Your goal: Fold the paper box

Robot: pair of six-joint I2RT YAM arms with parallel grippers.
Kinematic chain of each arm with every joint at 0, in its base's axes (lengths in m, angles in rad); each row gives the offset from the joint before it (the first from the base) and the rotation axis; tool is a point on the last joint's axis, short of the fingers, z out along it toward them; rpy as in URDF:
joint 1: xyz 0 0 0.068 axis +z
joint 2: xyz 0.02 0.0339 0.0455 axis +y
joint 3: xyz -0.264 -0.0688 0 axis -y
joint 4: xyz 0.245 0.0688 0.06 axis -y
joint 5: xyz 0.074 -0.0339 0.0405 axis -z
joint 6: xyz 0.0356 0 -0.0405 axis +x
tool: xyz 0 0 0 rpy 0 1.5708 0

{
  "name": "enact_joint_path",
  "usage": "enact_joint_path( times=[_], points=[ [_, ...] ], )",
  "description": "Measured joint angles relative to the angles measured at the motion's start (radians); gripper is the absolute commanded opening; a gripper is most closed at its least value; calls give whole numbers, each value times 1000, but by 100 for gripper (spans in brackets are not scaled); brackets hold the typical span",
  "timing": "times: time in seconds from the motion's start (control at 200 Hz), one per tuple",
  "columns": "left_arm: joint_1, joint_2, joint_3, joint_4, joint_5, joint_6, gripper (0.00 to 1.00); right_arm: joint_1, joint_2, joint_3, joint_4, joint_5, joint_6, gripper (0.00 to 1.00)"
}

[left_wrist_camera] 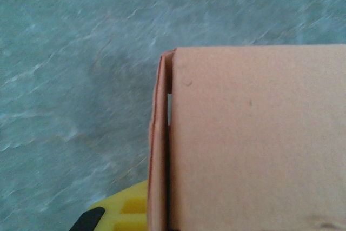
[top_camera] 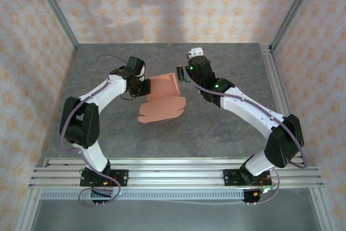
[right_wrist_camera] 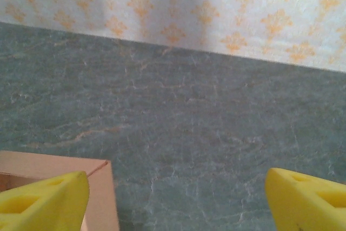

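Note:
The edge of the box should next be pulled back toward the base of my left arm by my left gripper, so that the box turns.
The paper box (top_camera: 162, 100) is a salmon-pink card sheet held up above the table by my left gripper, its far part folded up into a low open shape and rounded flaps spread toward the near side. My left gripper (top_camera: 145, 87) is shut on the box's left edge. In the left wrist view the card (left_wrist_camera: 254, 139) shows a thin upright wall (left_wrist_camera: 158, 150) beside one yellow finger (left_wrist_camera: 121, 209). My right gripper (top_camera: 181, 73) stands open just off the box's far right corner. Its yellow fingers (right_wrist_camera: 43, 201) are spread wide over bare table, with the box corner (right_wrist_camera: 100, 193) by the left one.
The grey stone-look tabletop (top_camera: 227, 123) surrounds the box. Aluminium frame posts (top_camera: 289, 9) and patterned walls (top_camera: 162, 4) close off the back and sides. A metal rail (top_camera: 178, 171) runs along the near edge by the arm bases.

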Motion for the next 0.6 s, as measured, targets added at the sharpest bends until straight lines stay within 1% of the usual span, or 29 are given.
enact_joint_path(
  times=[0.13, 0.305, 0.425, 0.601],
  points=[
    [0, 39, 84, -179, -11, 87, 0, -44, 0, -2, -16, -74, 34, 84],
    [0, 129, 206, -396, -61, 172, 0, -97, 0, -3, -27, -165, 66, 84],
    [0, 220, 279, -530, -118, 214, 0, -114, 4, -13, -30, -180, 64, 84],
    [-8, 339, 332, -684, -203, 253, 0, -115, 23, -16, -39, -179, 32, 84]
  ],
)
